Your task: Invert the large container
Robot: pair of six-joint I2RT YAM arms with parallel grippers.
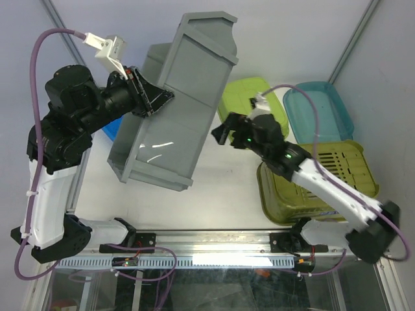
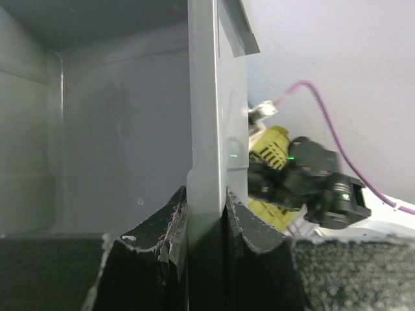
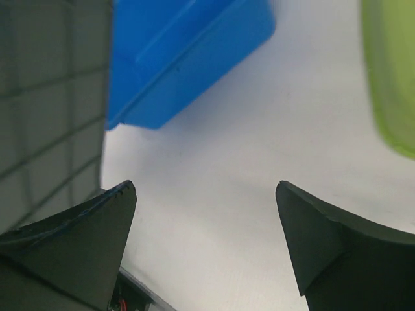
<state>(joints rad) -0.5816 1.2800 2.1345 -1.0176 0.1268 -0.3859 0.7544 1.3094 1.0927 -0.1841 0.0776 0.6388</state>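
Note:
The tabletop below and back of my left gripper is bare, so next my left gripper needs to move down and back toward the rail, turn the crate point(image 1: 181, 103) upside down, and let go of its side.
The large grey crate point(image 1: 181, 103) is tipped up on its side above the table, its open mouth facing left. My left gripper point(image 1: 155, 97) is shut on the crate's left wall near the rim; in the left wrist view the wall point(image 2: 207, 129) stands clamped between the two pads, with the dark inside on the left. My right gripper point(image 1: 220, 134) is open and empty, just right of the crate's lower right side. In the right wrist view point(image 3: 204, 188) the crate's square-grid underside point(image 3: 45, 110) shows at the left edge.
A blue tub point(image 3: 188, 58) lies behind the crate at the left point(image 1: 111, 129). A lime-green tub point(image 1: 243, 97), a teal tub point(image 1: 321, 110) and an olive-green slotted basket point(image 1: 324, 178) stand at the right. A metal rail point(image 1: 214, 240) runs along the near edge.

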